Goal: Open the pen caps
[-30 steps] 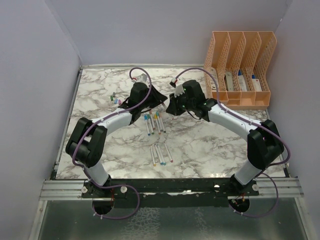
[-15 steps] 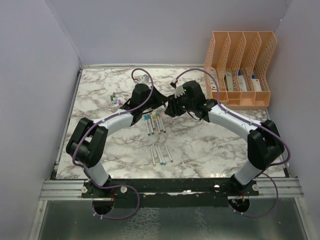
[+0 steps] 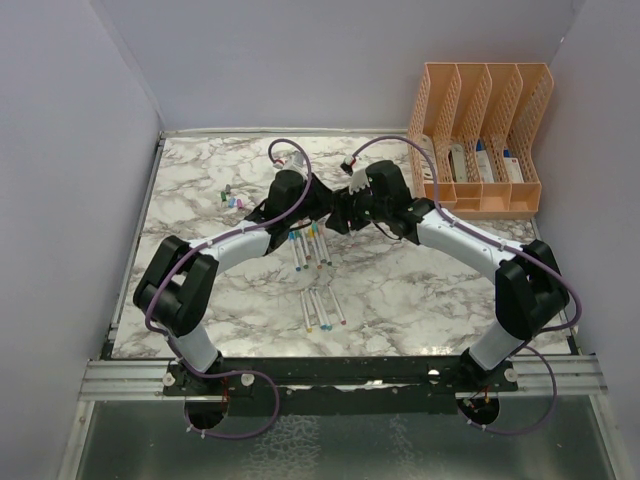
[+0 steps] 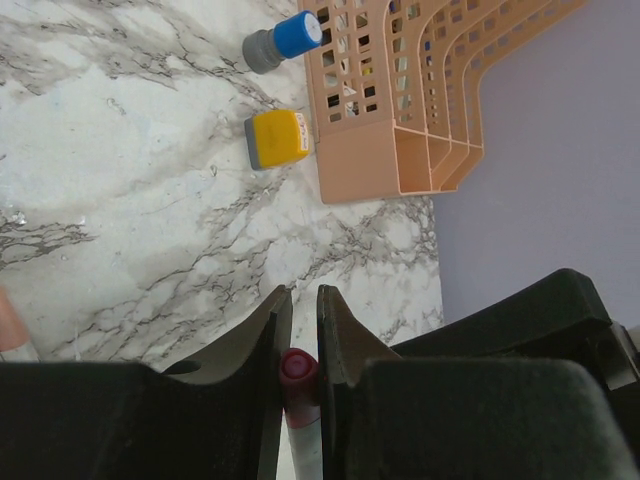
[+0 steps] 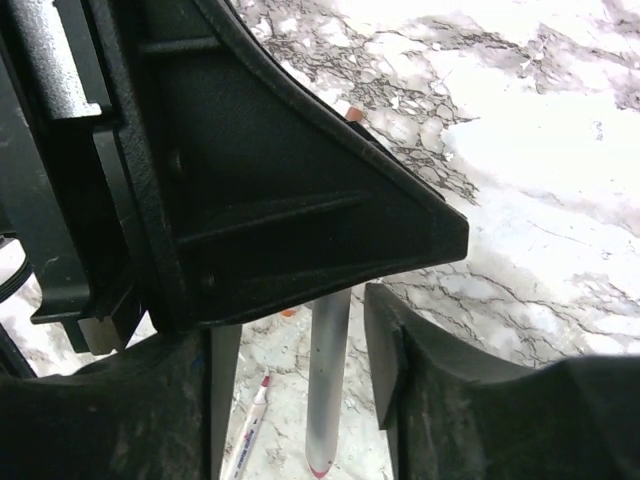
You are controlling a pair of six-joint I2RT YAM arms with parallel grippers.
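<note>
The robot will next move its left gripper to the left in the top view and down beside the loose pen caps to release the red cap, because caps gather there.
My left gripper (image 4: 304, 295) is shut on a white pen at its red cap (image 4: 298, 372); the cap sits deep between the jaws. In the top view the left gripper (image 3: 318, 205) and the right gripper (image 3: 341, 213) meet above the middle of the table. In the right wrist view the pen's barrel (image 5: 330, 380) runs between the fingers of my right gripper (image 5: 305, 345), which stands open with gaps on both sides. The left gripper's black body hides the far end. Other pens (image 3: 311, 245) lie on the marble, and loose pen caps (image 3: 232, 197) lie at the back left.
Peach file dividers (image 3: 480, 130) stand at the back right, with a stubby blue bottle (image 4: 283, 42) and a yellow one (image 4: 277, 138) beside them. A second row of pens (image 3: 322, 306) lies nearer the bases. One red-tipped pen (image 5: 250, 425) lies under the right gripper.
The right gripper is closing around the pen barrel. The left gripper has drifted slightly right toward it and stays shut on the pen.
</note>
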